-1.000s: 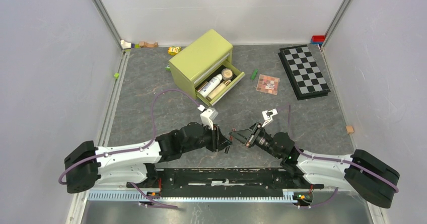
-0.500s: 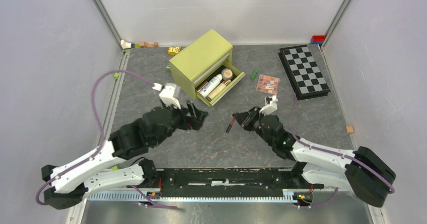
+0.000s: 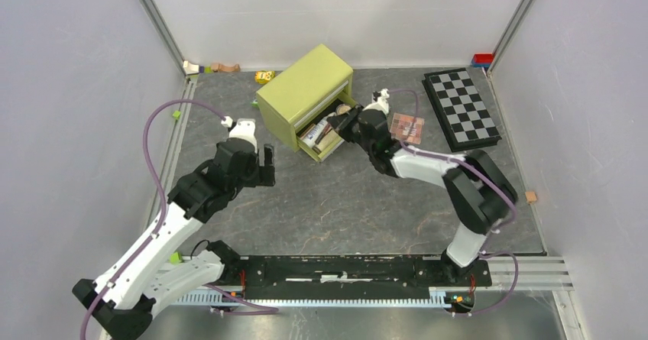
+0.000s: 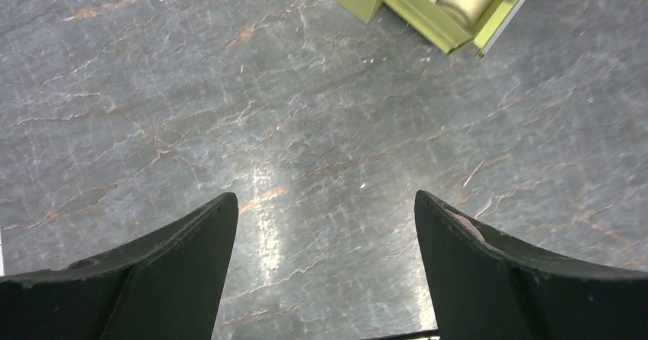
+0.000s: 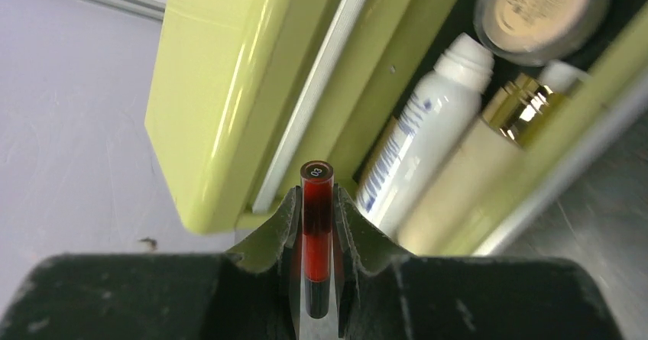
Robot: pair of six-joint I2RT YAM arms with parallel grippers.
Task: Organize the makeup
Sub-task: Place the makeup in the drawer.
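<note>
My right gripper lowers the red lip gloss tube into the drawer next, since a narrow strip of it lies free there between the white bottle and the cabinet-side.
My right gripper is shut on the red-black lip gloss tube, which points forward between the fingers. It hovers at the open drawer of the green cabinet. In that drawer lie a white bottle, a round tan compact and a gold-capped tube. The pink-brown eyeshadow palette lies on the table right of the drawer. My left gripper stands open over bare table, left of and nearer than the cabinet, with nothing between its fingers. The drawer's corner shows at the top of the left wrist view.
A black-and-white chequered board lies at the back right. Small toy blocks sit along the back wall, with a yellow one behind the cabinet. A tan block lies at the right edge. A green block lies at the left edge.
The left gripper opened, let the lip gloss tube go to the right gripper and drew back left. The right arm carried the lip gloss tube from the table's middle up to the open drawer.
</note>
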